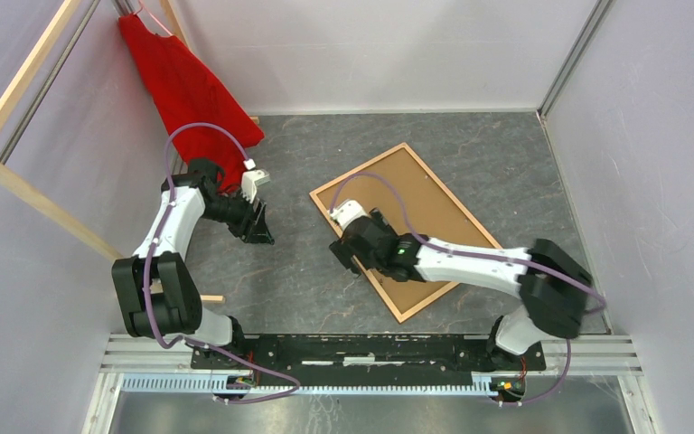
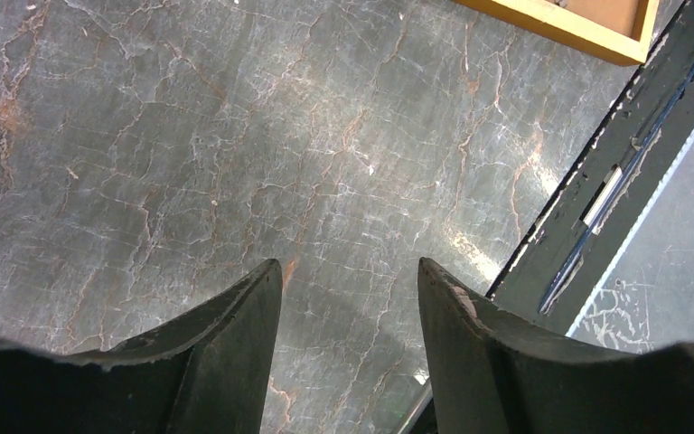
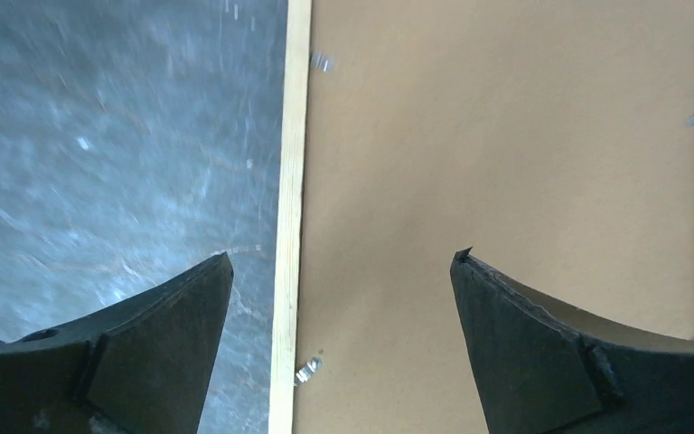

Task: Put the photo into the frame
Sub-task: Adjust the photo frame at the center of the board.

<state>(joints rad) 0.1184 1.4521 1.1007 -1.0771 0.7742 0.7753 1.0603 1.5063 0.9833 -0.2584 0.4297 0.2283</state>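
Next I will move my right gripper down, a finger on each side of the frame's pale rim [image 1: 368, 274] [image 3: 286, 285], and close, since that rim lies below between the open fingers.
The frame [image 1: 358, 168] lies flat and askew on the grey stone table, back side up, with a plain brown board [image 1: 425, 203] filling it. My right gripper [image 1: 351, 256] hovers over the frame's left long side. In the right wrist view it [image 3: 342, 258] is open: one finger is over the table and the other over the board [image 3: 506, 136], with the pale rim [image 3: 291, 181] between them. My left gripper [image 1: 258, 232] is open above bare table, holding nothing [image 2: 350, 267]. A corner of the frame [image 2: 560, 23] shows far from it. The photo is out of view.
Small metal tabs [image 3: 308, 369] sit along the rim's inner edge. A red cloth [image 1: 190, 86] hangs at the back left on a pale wooden slat rack [image 1: 27, 181]. A black rail [image 1: 370, 348] runs along the table's near edge. Grey walls enclose the table.
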